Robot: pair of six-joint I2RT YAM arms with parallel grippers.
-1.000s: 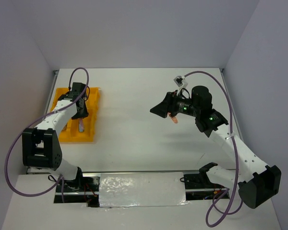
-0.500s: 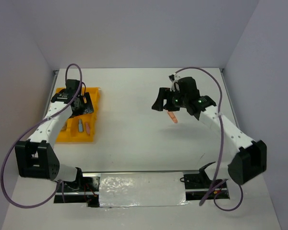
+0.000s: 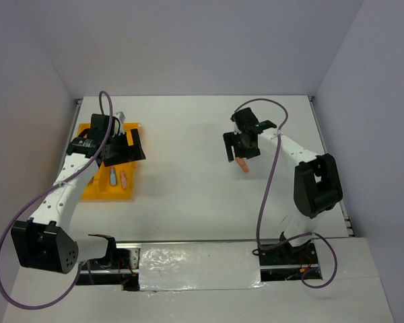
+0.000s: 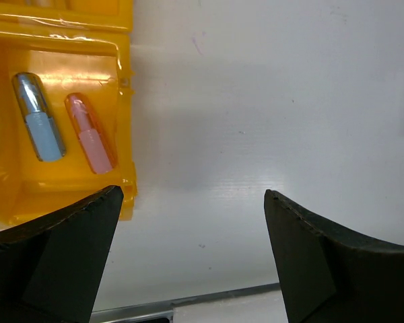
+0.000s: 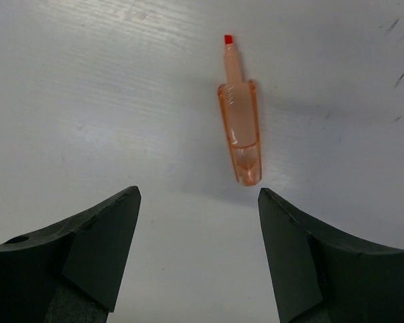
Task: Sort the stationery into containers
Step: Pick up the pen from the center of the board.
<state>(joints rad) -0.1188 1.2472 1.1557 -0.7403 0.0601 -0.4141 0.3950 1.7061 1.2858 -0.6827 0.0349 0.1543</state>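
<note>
The orange piece is ahead of my fingertips and slightly to the right in the wrist view. My open right gripper will shift that way and go down around the clear end (image 3: 246,169) (image 5: 247,167).
The yellow-orange tray (image 3: 108,193) lies at the table's left. A blue piece (image 3: 112,177) and a pink piece (image 3: 123,179) rest side by side in its near compartment. My left gripper (image 3: 126,153) hovers open over the tray's right edge and holds nothing. The left wrist view shows the tray (image 4: 60,182), the blue piece (image 4: 39,118) and the pink piece (image 4: 91,133), all left of the open left gripper (image 4: 192,192). An orange piece (image 3: 243,164) lies alone on the white table. My right gripper (image 5: 199,191) stands open just short of this orange piece (image 5: 241,128), not touching it.
Grey walls close the table on the left, back and right. A foil-covered plate (image 3: 198,266) sits between the arm bases at the near edge. Purple cables loop above both arms. White table surface (image 3: 182,155) separates the tray from the orange piece.
My left gripper opened, left the pink piece in the tray beside the blue one and rose toward the tray's right edge. The right arm moved down, its gripper dropping toward the orange piece.
</note>
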